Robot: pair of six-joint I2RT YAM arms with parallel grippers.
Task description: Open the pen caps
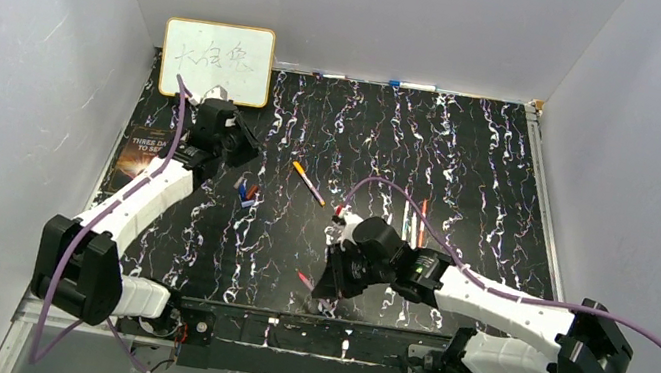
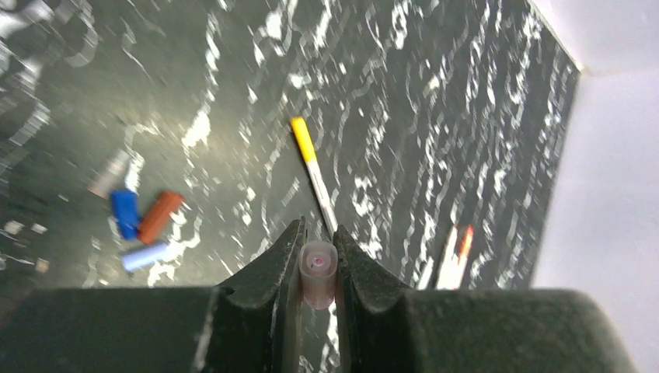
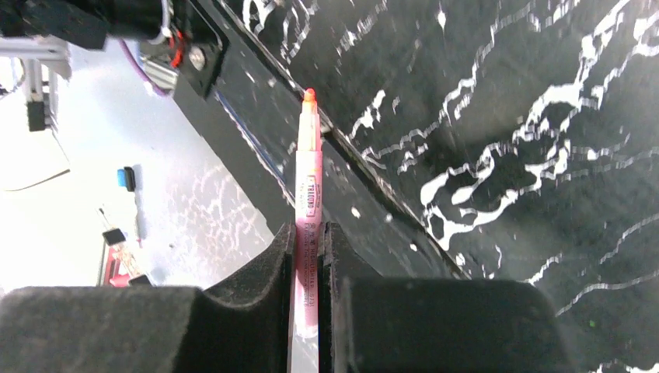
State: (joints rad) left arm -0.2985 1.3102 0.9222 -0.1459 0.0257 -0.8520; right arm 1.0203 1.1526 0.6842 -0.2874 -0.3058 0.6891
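The right gripper moves outward and down beside the row of pens on the mat next, turning the highlighter's tip outward, since its cap is already off.
My left gripper is shut on a pale pink pen cap, its hollow end facing the camera. That gripper hangs over the mat's left part. Below it lie loose pen caps: a blue one, a red-brown one and a light purple one, seen from above as a small cluster. A pen with a yellow cap lies beyond them. My right gripper is shut on a pink highlighter pen with its orange tip bare, pointing left over the mat's front part.
A small whiteboard leans at the back left. Several pens lie mid-right on the black marbled mat, and more pens lie along the back edge. Grey walls close in both sides. The black base rail runs along the front.
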